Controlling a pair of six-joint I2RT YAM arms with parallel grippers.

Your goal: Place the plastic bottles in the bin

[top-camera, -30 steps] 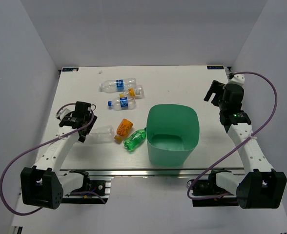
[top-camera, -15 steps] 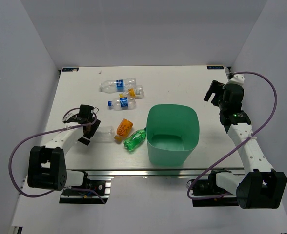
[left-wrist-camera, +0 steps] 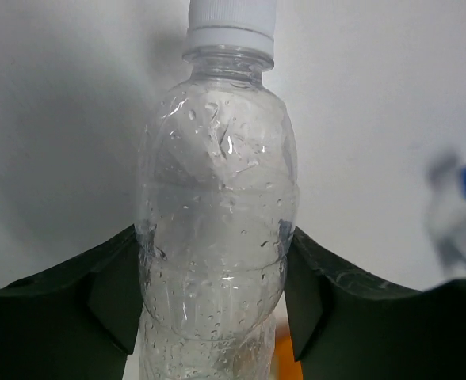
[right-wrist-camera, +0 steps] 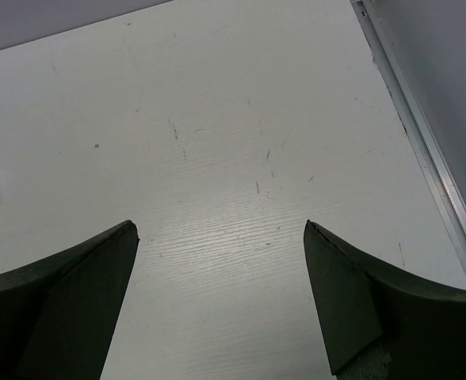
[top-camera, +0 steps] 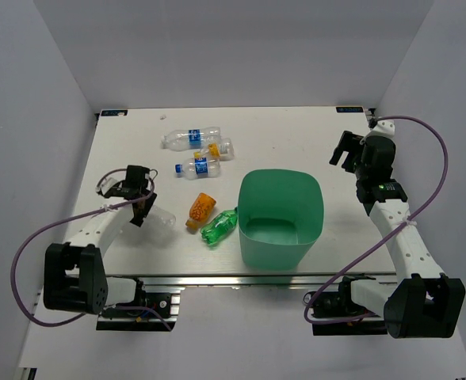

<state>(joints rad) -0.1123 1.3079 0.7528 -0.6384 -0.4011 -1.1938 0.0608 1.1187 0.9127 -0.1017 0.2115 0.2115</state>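
Note:
The left gripper lifts the clear bottle past the orange and green bottles and over the bin's opening (top-camera: 280,207) next.
My left gripper (top-camera: 143,206) is shut on a clear unlabelled plastic bottle (top-camera: 161,215) at the table's left front. In the left wrist view both pads press the bottle's (left-wrist-camera: 217,198) sides, white cap pointing away, with the left gripper (left-wrist-camera: 211,233) around its waist. An orange bottle (top-camera: 200,209) and a green bottle (top-camera: 219,226) lie just right of it. Two blue-labelled clear bottles (top-camera: 189,138) (top-camera: 197,166) and an orange-capped one (top-camera: 220,148) lie farther back. The mint-green bin (top-camera: 276,252) stands right of centre. My right gripper (top-camera: 345,150) hangs open over bare table, the right gripper (right-wrist-camera: 219,226) holding nothing.
White walls close the table on three sides. A metal rail (right-wrist-camera: 423,158) runs along the right edge beside my right gripper. Purple cables loop off both arms.
My left gripper has moved onto the clear bottle and its jaws have closed from wide open onto the bottle. The right arm has not moved.

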